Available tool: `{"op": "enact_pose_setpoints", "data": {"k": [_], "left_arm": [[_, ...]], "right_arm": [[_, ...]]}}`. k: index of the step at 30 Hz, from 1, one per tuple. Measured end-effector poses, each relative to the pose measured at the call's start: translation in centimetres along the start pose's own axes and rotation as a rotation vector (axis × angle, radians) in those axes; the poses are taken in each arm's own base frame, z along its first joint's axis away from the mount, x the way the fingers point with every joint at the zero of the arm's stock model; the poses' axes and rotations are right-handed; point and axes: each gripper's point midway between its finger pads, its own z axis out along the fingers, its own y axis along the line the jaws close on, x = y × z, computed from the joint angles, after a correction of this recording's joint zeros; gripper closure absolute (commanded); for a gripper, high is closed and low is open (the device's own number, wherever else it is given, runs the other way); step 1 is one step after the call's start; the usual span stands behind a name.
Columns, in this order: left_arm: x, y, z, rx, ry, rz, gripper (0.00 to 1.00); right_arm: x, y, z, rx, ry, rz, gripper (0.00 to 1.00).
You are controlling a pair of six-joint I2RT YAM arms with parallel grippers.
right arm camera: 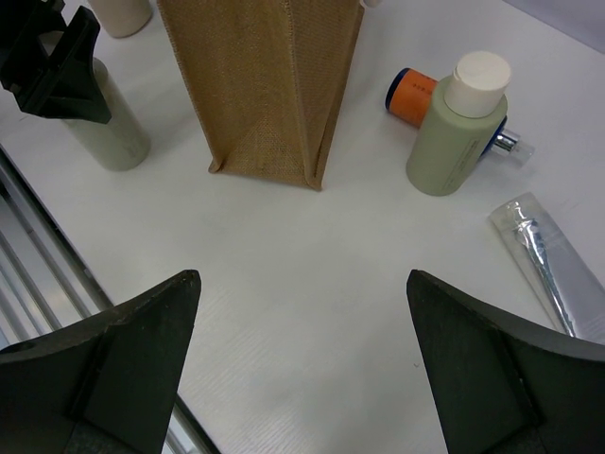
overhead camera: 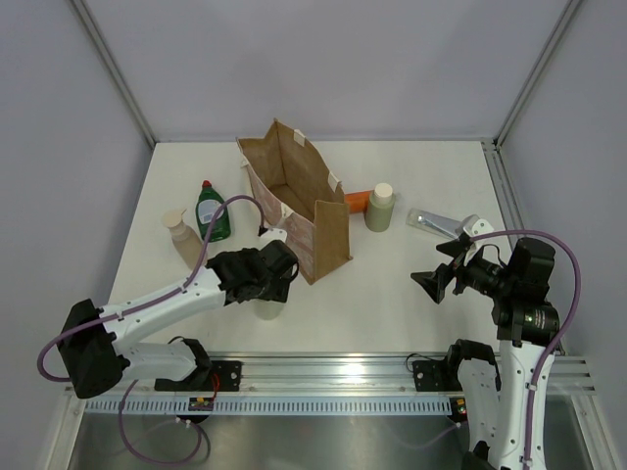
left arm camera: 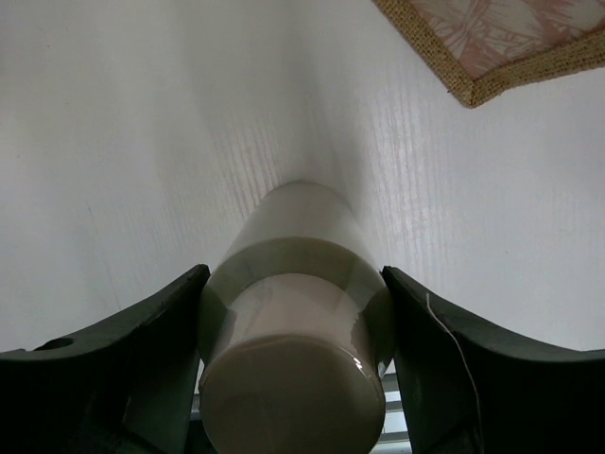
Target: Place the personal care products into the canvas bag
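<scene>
My left gripper should next lift the bottle it is holding clear of the bag's upright sides and carry it outward to the bag's open top point(overhead camera: 296, 186). Then it should lower the bottle in and let go of it.
The canvas bag point(overhead camera: 294, 196) stands upright and open at mid table; its corner shows in the left wrist view point(left arm camera: 492, 47). My left gripper point(overhead camera: 268, 290) is shut on a pale green bottle point(left arm camera: 298, 218) that stands on the table in front of the bag, one finger on each side point(left arm camera: 294, 272). A second pale bottle with a cream cap point(overhead camera: 379, 208), the orange bottle point(overhead camera: 356, 201) and the silver tube point(overhead camera: 436, 222) lie right of the bag. The green red-capped bottle point(overhead camera: 211, 211) stands left of it. My right gripper point(overhead camera: 441, 280) is open and empty above the table point(right arm camera: 302, 284).
A beige cream-capped bottle point(overhead camera: 181, 241) stands at the far left by the green one. The right wrist view shows the bag point(right arm camera: 265, 85), the held bottle point(right arm camera: 109, 132), the pale bottle point(right arm camera: 458, 132), the orange bottle point(right arm camera: 414, 96) and the tube point(right arm camera: 548, 260). A metal rail point(overhead camera: 323, 372) runs along the near edge.
</scene>
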Motion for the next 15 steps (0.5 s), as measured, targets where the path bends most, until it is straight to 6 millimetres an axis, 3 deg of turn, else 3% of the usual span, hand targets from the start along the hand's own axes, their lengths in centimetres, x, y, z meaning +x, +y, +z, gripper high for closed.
{"op": "enact_pose_setpoints", "data": {"k": [5,15], "left_arm": [[-0.3,-0.3,-1.2,0.033,0.019,-0.008,1.00],[-4.5,-2.1,-6.8,0.203,-0.067,-0.080,1.00]], "right_arm": [[0.0,0.1,-0.1,0.001,-0.002,-0.005,0.00],[-0.1,0.1,-0.2,0.007,-0.006,-0.009,0.00]]}}
